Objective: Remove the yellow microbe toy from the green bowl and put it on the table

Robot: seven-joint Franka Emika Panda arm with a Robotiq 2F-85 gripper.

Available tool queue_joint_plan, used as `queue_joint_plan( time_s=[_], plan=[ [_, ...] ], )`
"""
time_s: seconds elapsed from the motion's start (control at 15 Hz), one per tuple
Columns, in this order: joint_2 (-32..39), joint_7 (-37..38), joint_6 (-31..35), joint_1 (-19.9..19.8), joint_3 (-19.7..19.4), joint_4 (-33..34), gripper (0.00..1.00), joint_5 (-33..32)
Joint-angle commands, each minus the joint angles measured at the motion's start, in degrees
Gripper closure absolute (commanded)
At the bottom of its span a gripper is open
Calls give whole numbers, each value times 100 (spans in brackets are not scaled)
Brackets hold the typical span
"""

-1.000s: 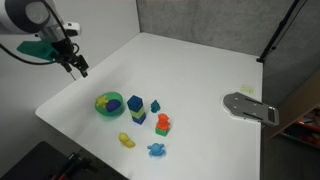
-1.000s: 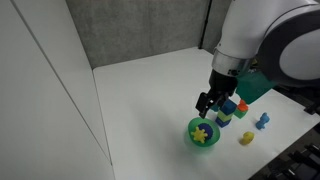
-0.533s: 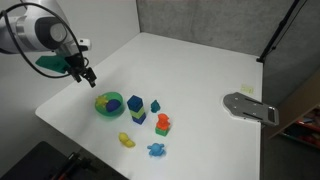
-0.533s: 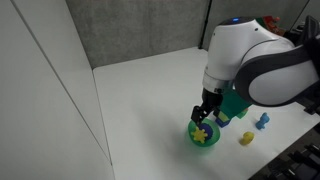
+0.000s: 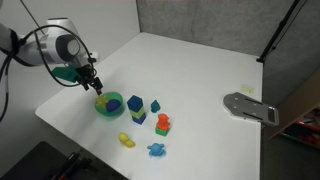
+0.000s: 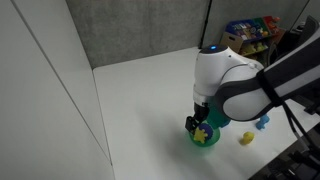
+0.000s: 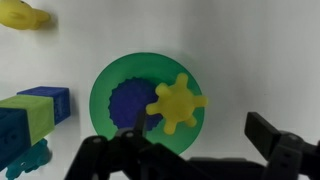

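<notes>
The yellow microbe toy lies uncovered beside the dark blue piece, so next I will lower my open gripper into the bowl, over the near spikes of the yellow microbe toy (image 5: 104, 100), and close.
The green bowl (image 7: 105, 78) sits on the white table (image 5: 190, 70). In it lie the yellow microbe toy (image 7: 177, 102), with knobby spikes, and a dark blue piece (image 7: 130, 102). In the wrist view my gripper (image 7: 195, 142) is open and empty. Its fingers straddle the bowl's near rim, just short of the yellow toy. In both exterior views the gripper (image 5: 97, 86) (image 6: 197, 122) hangs just above the bowl (image 5: 106, 112) (image 6: 211, 144), at its edge. The yellow toy (image 5: 104, 100) (image 6: 203, 132) shows inside the bowl.
A longer yellow toy (image 5: 126, 140) (image 7: 22, 15), blue pieces (image 5: 136, 103), a blue-green block stack (image 7: 30, 112) and an orange piece (image 5: 163, 124) lie beside the bowl. A grey metal plate (image 5: 250, 106) lies at the table's right edge. A grey wall stands behind.
The arm has come down to the green bowl. The gripper has stayed open, and the toys have not moved.
</notes>
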Motion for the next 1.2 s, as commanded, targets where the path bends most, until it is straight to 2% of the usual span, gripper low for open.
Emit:
queue_joint_plan(
  time_s=[0.0,0.47,0.53,0.6,1.13],
  plan=[
    [441,86,110,167,-206,409,0,-15],
    [848,48,96,315,-330,709,0,73],
    [870,49,87,329,-339,731,8,75],
    [890,53,85,345,-350,749,27,73],
    [834,100,44,385,-477,717,90,75]
  ],
)
